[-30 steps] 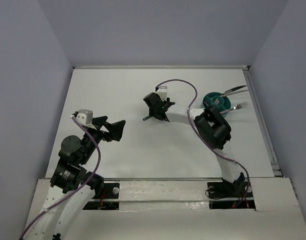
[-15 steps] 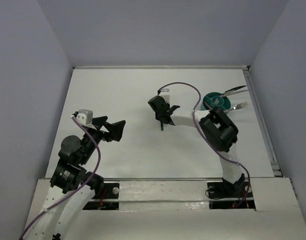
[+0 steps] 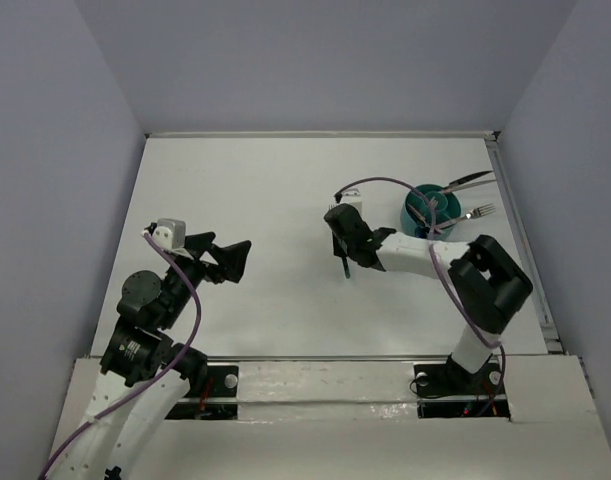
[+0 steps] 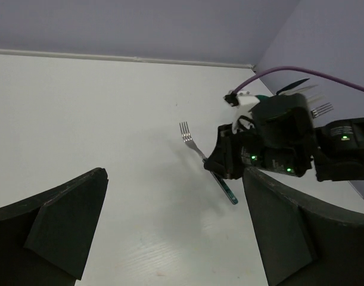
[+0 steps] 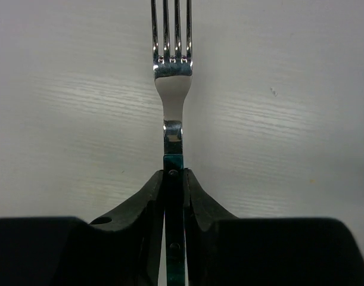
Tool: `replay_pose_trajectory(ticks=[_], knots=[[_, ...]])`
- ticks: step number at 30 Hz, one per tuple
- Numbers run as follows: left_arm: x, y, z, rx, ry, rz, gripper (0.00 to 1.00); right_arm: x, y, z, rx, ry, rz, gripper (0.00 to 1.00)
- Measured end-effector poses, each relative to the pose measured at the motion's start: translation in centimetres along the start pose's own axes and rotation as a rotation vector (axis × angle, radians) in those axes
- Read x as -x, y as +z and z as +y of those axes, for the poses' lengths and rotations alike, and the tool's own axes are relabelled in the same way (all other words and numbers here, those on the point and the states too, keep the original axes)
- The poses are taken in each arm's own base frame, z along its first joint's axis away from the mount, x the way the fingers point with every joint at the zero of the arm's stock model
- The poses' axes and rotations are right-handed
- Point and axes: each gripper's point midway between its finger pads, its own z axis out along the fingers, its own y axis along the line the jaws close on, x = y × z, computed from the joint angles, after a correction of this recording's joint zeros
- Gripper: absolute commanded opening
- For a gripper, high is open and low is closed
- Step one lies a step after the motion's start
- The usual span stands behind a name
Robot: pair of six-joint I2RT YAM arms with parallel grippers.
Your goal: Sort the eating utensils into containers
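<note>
I will lift the fork across to the cup section holding another fork [image 3: 447, 221], to my right gripper's right in the top view, lower the fork's handle inside and release.
My right gripper [image 3: 343, 246] is shut on the teal handle of a fork [image 5: 172, 77], whose silver tines point away from the wrist camera. In the left wrist view the fork [image 4: 191, 140] hangs slanted a little above the white table, handle end low. The teal-green cup [image 3: 428, 205] stands to the right of that gripper. A silver utensil [image 3: 471, 180] and another fork [image 3: 481, 211] stick out over the cup's right side. My left gripper [image 3: 225, 258] hovers open at the left with nothing between its fingers [image 4: 62, 220].
The white table [image 3: 255, 180] is walled by grey panels at the back and both sides. A raised rail [image 3: 515, 230] runs along the table's right edge, just past the cup. A purple cable [image 3: 385, 182] loops above the right wrist.
The right jaws have closed on the fork, and the arm has carried it right and nearer, towards the cup. The left arm has not moved.
</note>
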Motion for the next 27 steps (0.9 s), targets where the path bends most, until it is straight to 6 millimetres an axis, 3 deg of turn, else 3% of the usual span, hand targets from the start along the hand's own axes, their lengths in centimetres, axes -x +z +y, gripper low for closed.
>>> replay_pose_trajectory(ticks=[2,7,8,9,11,13,18,21,27], knots=[[0.0,0.0,0.0,0.0,0.0,0.0,0.99,1.7,-2.6,-0.2,0.055,0.02,-0.064,0.0],[0.0,0.0,0.0,0.0,0.0,0.0,0.99,12.3,-12.2,-1.1,0.179,0.142,-0.424,0.0],[0.0,0.0,0.0,0.0,0.0,0.0,0.99,14.6,-14.9,-2.3,0.172,0.18,-0.521,0.0],[0.0,0.0,0.0,0.0,0.0,0.0,0.99,15.5,-16.0,-3.1,0.164,0.199,-0.56,0.0],[0.0,0.0,0.0,0.0,0.0,0.0,0.99,18.7,-19.6,-7.0,0.1,0.288,-0.698,0.0],[0.0,0.0,0.0,0.0,0.0,-0.001,0.99,20.0,-21.3,-11.8,-0.008,0.371,-0.779,0.0],[0.0,0.0,0.0,0.0,0.0,-0.001,0.99,18.6,-21.2,-22.1,-0.312,0.493,-0.821,0.0],[0.0,0.0,0.0,0.0,0.0,-0.001,0.99,16.9,-20.3,-26.1,-0.45,0.518,-0.801,0.0],[0.0,0.0,0.0,-0.001,0.0,-0.001,0.99,15.4,-18.5,-30.8,-0.598,0.554,-0.772,0.0]])
